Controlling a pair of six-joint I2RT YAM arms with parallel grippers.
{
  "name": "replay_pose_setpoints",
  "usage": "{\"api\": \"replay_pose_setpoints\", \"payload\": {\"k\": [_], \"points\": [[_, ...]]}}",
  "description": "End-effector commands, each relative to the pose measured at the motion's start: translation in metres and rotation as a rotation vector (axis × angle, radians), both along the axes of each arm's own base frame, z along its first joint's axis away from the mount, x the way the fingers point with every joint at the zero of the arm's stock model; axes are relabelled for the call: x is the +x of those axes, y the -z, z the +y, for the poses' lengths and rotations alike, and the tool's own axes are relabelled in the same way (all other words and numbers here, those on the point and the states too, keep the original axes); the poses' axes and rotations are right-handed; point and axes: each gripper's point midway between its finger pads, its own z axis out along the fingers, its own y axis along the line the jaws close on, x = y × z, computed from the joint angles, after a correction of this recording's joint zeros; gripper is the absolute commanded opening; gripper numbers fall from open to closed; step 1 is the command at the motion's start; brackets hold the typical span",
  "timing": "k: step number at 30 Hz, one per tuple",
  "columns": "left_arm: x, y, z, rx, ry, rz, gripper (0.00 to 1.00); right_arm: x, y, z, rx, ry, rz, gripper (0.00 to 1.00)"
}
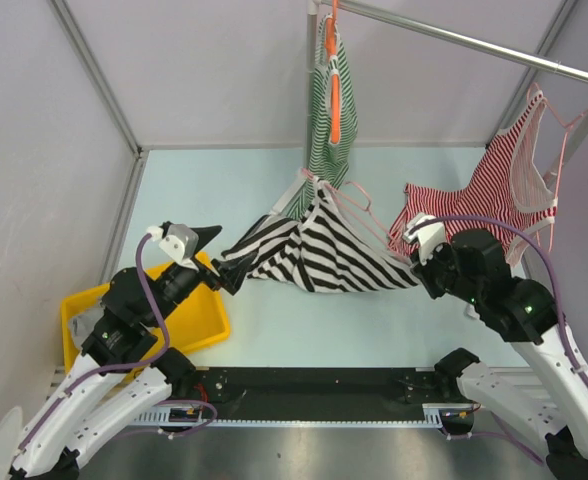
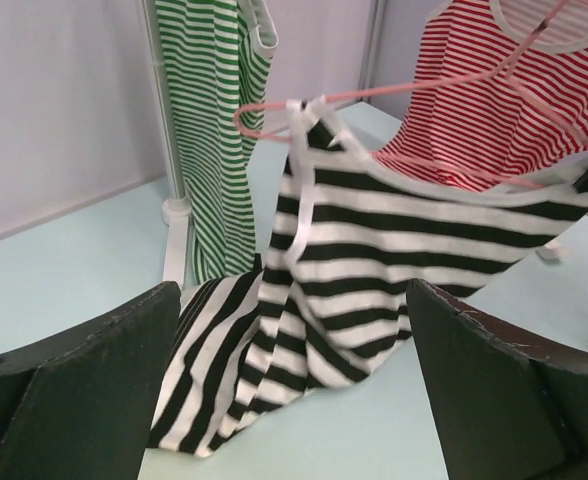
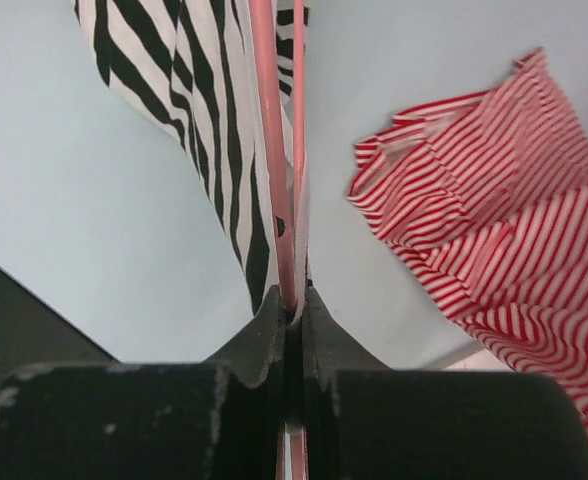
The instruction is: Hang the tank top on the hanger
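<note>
The hanger already wears the tank top. My right gripper will move up and to the right in the top view to the bar's bare part (image 1: 549, 65).
The tank top (image 1: 319, 250), black and white striped, is draped on the pale pink hanger (image 1: 357, 200) and held off the table, its lower hem sagging to the left. My right gripper (image 1: 414, 262) is shut on the hanger's wire at the top's right end; in the right wrist view the jaws pinch the pink wire (image 3: 274, 150) next to the striped cloth (image 3: 204, 120). My left gripper (image 1: 219, 258) is open at the top's left hem. In the left wrist view the cloth (image 2: 374, 250) hangs in front of the wide-open fingers (image 2: 94, 380), with the hanger's hook (image 2: 374, 92) above.
A green-and-white striped top (image 1: 332, 100) hangs on an orange hanger from the metal rail (image 1: 464, 40) at the back. A red-and-white striped top (image 1: 494, 185) hangs at the right. A yellow bin (image 1: 189, 320) sits under my left arm. Grey walls enclose the table.
</note>
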Motion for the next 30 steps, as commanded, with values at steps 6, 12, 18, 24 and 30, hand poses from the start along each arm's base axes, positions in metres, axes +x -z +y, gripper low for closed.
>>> {"api": "replay_pose_setpoints", "payload": {"k": [6,12,18,24,30], "points": [[0.008,0.002,0.0,-0.023,-0.031,0.008,0.99,0.009,-0.035,-0.051,-0.048,0.228,-0.11,0.0],[0.008,0.006,0.0,-0.019,-0.031,0.013,0.99,0.008,-0.031,-0.064,-0.098,0.292,-0.042,0.0],[0.007,0.007,-0.002,-0.017,-0.02,0.015,0.99,0.009,-0.041,-0.088,-0.144,0.423,-0.038,0.0],[0.006,0.006,-0.002,-0.017,-0.013,0.011,0.99,0.008,-0.064,-0.109,-0.175,0.545,-0.041,0.0],[0.003,0.004,-0.001,-0.022,-0.006,0.001,1.0,0.011,-0.096,-0.12,-0.171,0.633,-0.076,0.0]]}}
